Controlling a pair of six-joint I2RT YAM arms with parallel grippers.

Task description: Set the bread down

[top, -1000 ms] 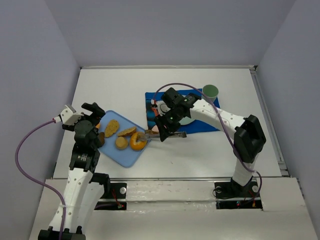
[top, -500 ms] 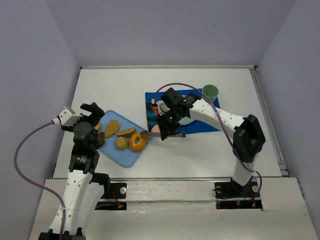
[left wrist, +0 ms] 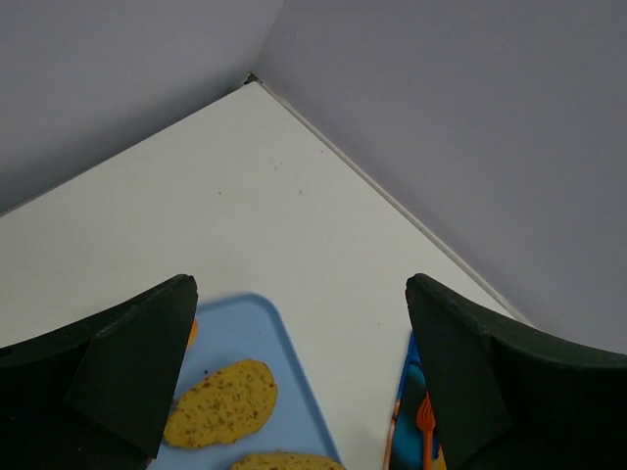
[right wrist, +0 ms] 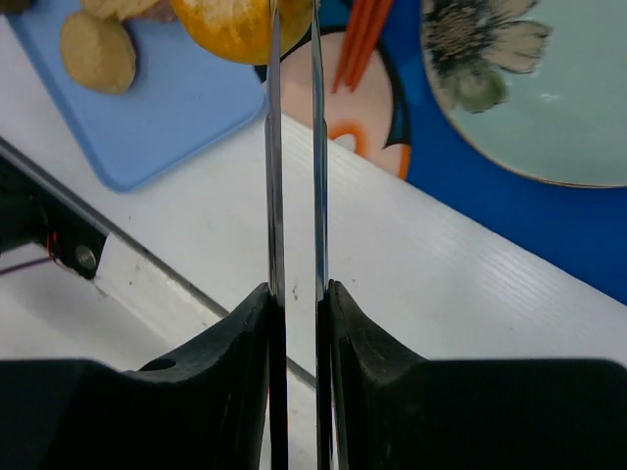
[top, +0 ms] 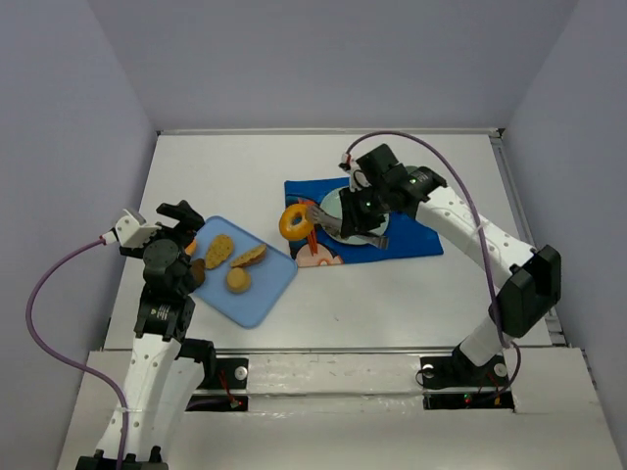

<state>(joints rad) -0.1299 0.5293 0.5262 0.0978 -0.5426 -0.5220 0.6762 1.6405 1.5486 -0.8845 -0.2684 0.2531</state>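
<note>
I need to carry the bread [top: 294, 220] with my right gripper to the right in the top view, over the plate's surface, and let the tongs spread open to release the bread, because the bread is beside the plate.
The bread [top: 294, 220], a glossy orange ring, is pinched between the tips of metal tongs [top: 343, 227]. It hangs above the left edge of the blue placemat [top: 411, 240], beside the pale green plate [top: 333, 201]. My right gripper [top: 362, 211] is shut on the tongs' handles. In the right wrist view the tongs [right wrist: 294, 147] run up from my right gripper [right wrist: 294, 289] to the bread [right wrist: 240, 24] at the top edge. My left gripper [top: 162, 227] is open and empty by the far left corner of the blue tray [top: 265, 289]; its wrist view shows it [left wrist: 304, 392] over the tray corner.
On the tray lie a flat oval seeded piece [top: 218, 251], a second flat piece [top: 249, 257] and a small round tan bun [top: 237, 280]. A green cup [top: 412, 179] stands on the mat's far right corner. An orange fork [right wrist: 358, 39] lies on the mat. Walls close in the table.
The right arm has lifted the bread off the tray with the tongs and carried it right and away, to over the mat's left edge. The left arm has stayed put.
</note>
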